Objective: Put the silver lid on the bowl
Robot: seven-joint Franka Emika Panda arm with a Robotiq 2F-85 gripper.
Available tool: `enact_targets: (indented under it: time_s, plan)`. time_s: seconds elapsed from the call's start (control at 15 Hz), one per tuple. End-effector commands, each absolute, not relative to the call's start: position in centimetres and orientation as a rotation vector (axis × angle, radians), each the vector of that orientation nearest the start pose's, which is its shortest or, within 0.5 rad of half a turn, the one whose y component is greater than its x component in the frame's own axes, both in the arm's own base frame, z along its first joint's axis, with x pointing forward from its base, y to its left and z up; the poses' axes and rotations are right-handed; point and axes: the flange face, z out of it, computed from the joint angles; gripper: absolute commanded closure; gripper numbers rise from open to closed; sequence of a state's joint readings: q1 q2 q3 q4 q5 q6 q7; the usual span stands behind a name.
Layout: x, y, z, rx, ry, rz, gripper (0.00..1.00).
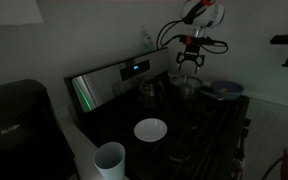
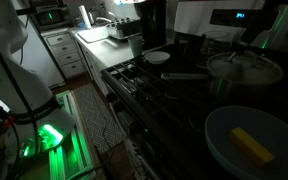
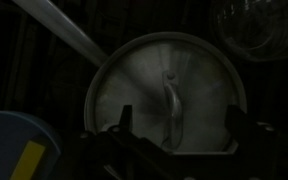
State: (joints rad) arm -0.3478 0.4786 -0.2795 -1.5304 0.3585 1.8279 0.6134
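Observation:
I will lower my gripper straight down over the lid's curved handle [image 2: 236, 57] [image 3: 174, 106] and close there, because the handle is between my open fingers.
The silver lid [image 3: 164, 85] lies on the steel pot [image 2: 246, 72] on the dark stove; in the wrist view it fills the middle, with a curved handle at its centre. It also shows in an exterior view [image 2: 242, 63]. My gripper [image 3: 179, 118] is open and hangs straight above the lid, one finger on each side, not touching it; it also shows in an exterior view [image 1: 189, 62]. The bluish-grey bowl [image 2: 229, 155] stands beside the pot with a yellow piece [image 2: 250, 144] in it; it also shows in the wrist view [image 3: 9, 140] and an exterior view [image 1: 222, 90].
A white bowl [image 1: 150, 129] and a white cup [image 1: 109, 158] stand near the stove's front. A long handle [image 3: 69, 35] runs up-left from the pot. A glass carafe stands beyond it. A dark coffee maker [image 1: 14, 120] stands beside the stove.

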Motion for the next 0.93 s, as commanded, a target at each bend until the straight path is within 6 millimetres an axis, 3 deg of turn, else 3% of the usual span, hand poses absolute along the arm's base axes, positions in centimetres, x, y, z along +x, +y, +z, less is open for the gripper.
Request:
enact_targets:
  time_s: [0.0, 0.13, 0.2, 0.27, 0.87]
  plan:
    - [57.72, -35.02, 36.79, -2.267, 1.848, 0.281, 0.05]
    - [57.63, -35.12, 36.17, -2.258, 1.859, 0.287, 0.07]
    - [57.61, -35.18, 35.97, -2.254, 1.868, 0.289, 0.16]
    - [57.55, -35.24, 35.89, -2.254, 1.874, 0.291, 0.32]
    - [57.46, -35.32, 35.95, -2.245, 1.906, 0.290, 0.96]
